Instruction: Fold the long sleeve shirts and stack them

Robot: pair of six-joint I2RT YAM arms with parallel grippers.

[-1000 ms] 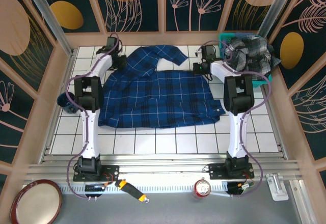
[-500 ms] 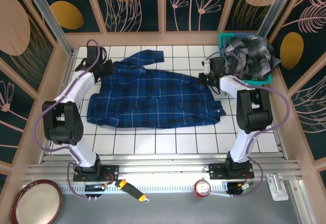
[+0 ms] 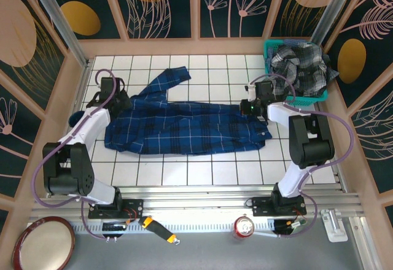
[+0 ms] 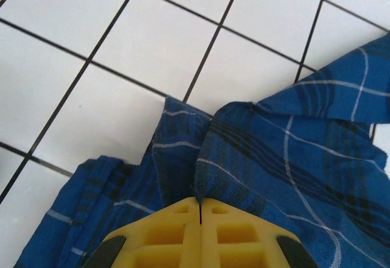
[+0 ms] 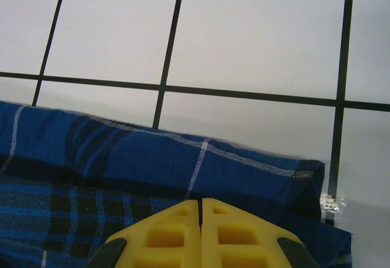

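Note:
The left gripper draws the raised blue fold back and down onto the shirt's wide band [image 3: 126, 126] next, to release the fold.
A navy-blue plaid long sleeve shirt [image 3: 184, 126] lies as a wide band across the white tiled table, one sleeve [image 3: 167, 78] trailing toward the back. My left gripper [image 3: 116, 101] sits at the shirt's left end, shut on a raised ridge of blue fabric [image 4: 256, 158] that runs into the closed yellow jaws [image 4: 200, 202]. My right gripper [image 3: 248, 106] is at the shirt's right end, shut on its folded blue edge [image 5: 183, 164], the jaws [image 5: 200, 202] pressed together. A grey, black and white checked shirt [image 3: 301, 67] is heaped in the basket at the back right.
The teal mesh basket [image 3: 269, 48] stands in the back right corner, close behind my right arm. A dark blue cup [image 3: 75, 118] sits by the left wall. Wooden walls ring the table. A red can [image 3: 244, 226], an orange-handled tool [image 3: 156, 229] and a plate [image 3: 43, 243] lie on the front ledge.
Both grippers moved toward the near side and outward, drawing the blue shirt's far edge over itself. The shirt went from a broad spread to a narrower band.

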